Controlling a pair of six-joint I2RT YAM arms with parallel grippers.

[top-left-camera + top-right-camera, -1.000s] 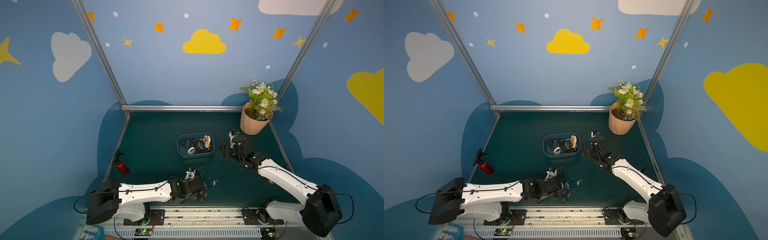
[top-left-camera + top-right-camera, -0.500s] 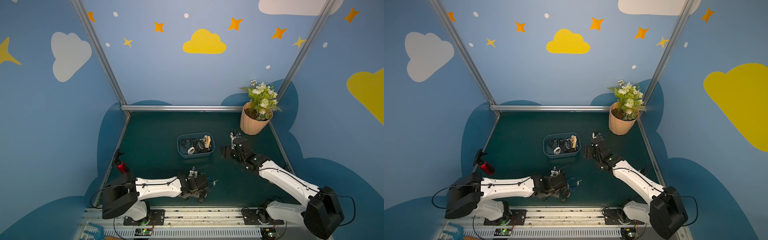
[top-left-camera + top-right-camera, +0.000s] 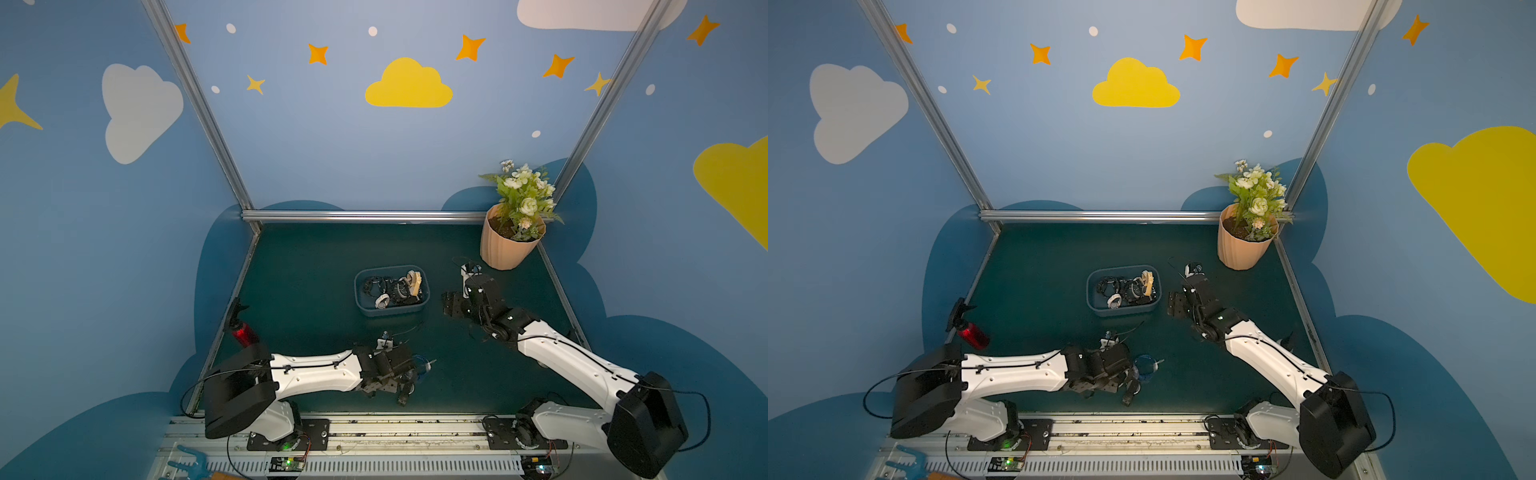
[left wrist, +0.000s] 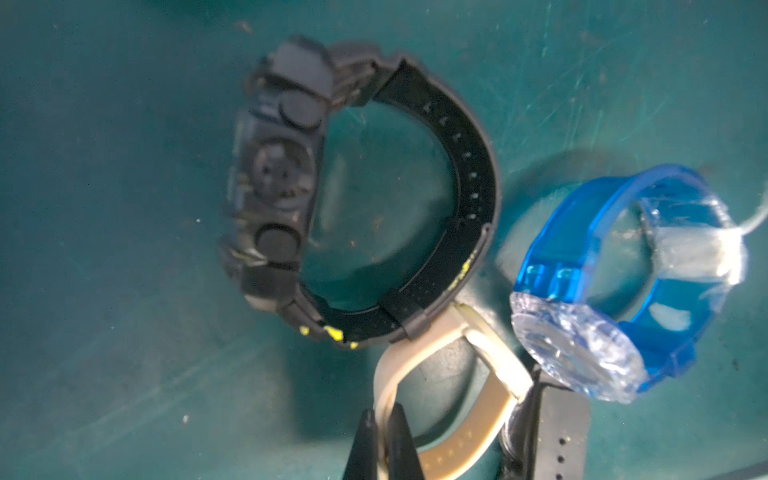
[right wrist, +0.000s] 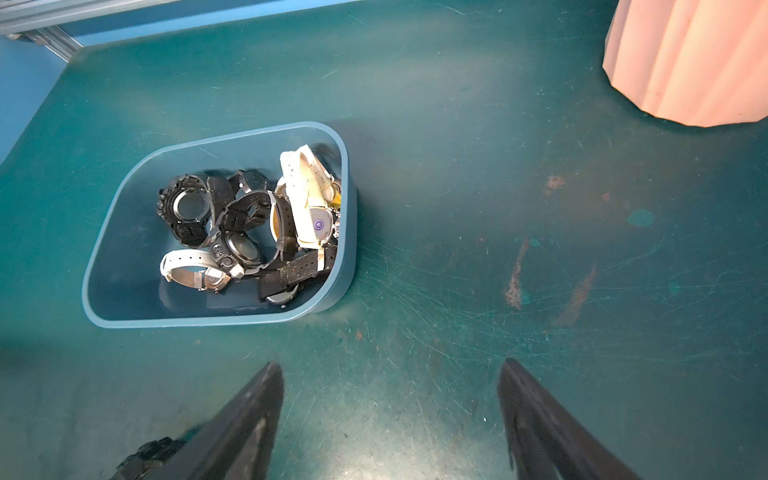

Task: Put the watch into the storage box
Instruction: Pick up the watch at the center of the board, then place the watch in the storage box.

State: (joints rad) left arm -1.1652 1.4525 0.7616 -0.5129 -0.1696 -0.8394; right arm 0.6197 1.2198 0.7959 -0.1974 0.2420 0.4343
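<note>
My left gripper holds the cream strap and will next lift it above the rim of the storage box [image 3: 390,311], move outward, go down and release it onto the watches inside.
My left gripper [image 4: 382,420] is shut on the cream strap of a watch [image 4: 457,449] that lies on the green mat at the front of the table. Beside it lie a chunky black watch [image 4: 361,195] and a clear blue watch [image 4: 623,291], the blue one also showing in both top views [image 3: 422,369] [image 3: 1145,368]. The blue-grey storage box [image 3: 390,311] [image 3: 1121,311] [image 5: 216,321] stands mid-table with several watches inside. My right gripper [image 5: 390,368] [image 3: 452,305] hovers open and empty just right of the box.
A peach flower pot [image 3: 505,251] [image 5: 685,62] with white flowers stands at the back right. A red bottle [image 3: 245,334] leans at the left edge. A dark perforated strap [image 4: 559,436] lies against the cream one. Metal rails [image 3: 365,216] border the mat.
The left jaws have closed onto the cream strap, and the left arm has moved right and down. The right arm has barely moved.
</note>
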